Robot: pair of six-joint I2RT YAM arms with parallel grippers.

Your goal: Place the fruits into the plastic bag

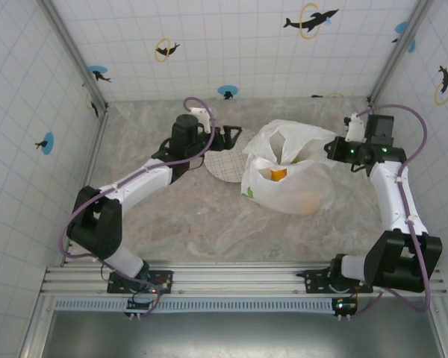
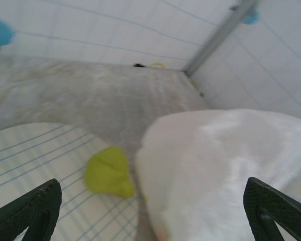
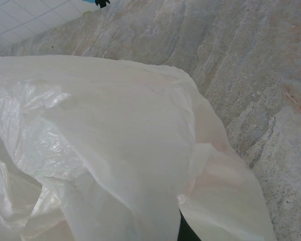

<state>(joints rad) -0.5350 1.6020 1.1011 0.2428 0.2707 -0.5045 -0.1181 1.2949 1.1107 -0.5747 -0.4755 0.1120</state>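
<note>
Next, my left gripper first lowers and tilts over the green pear-shaped fruit beside the bag, as the fruit still lies on the plate well below my open fingers.
The plastic bag lies crumpled at the table's middle right, its mouth gaping upward. An orange fruit shows inside the mouth, and another orange shape glows through the bag's wall. My right gripper is shut on the bag's right edge; in the right wrist view the bag drapes over the gripper. My left gripper hangs open over the plate's far edge. In the left wrist view a green pear-shaped fruit lies on the plate between the wide-set fingers, beside the bag.
A flat white round plate with a thin grid pattern lies just left of the bag; it also shows in the left wrist view as the plate. Tiled walls close the table on three sides. Bare marbled tabletop lies in front.
</note>
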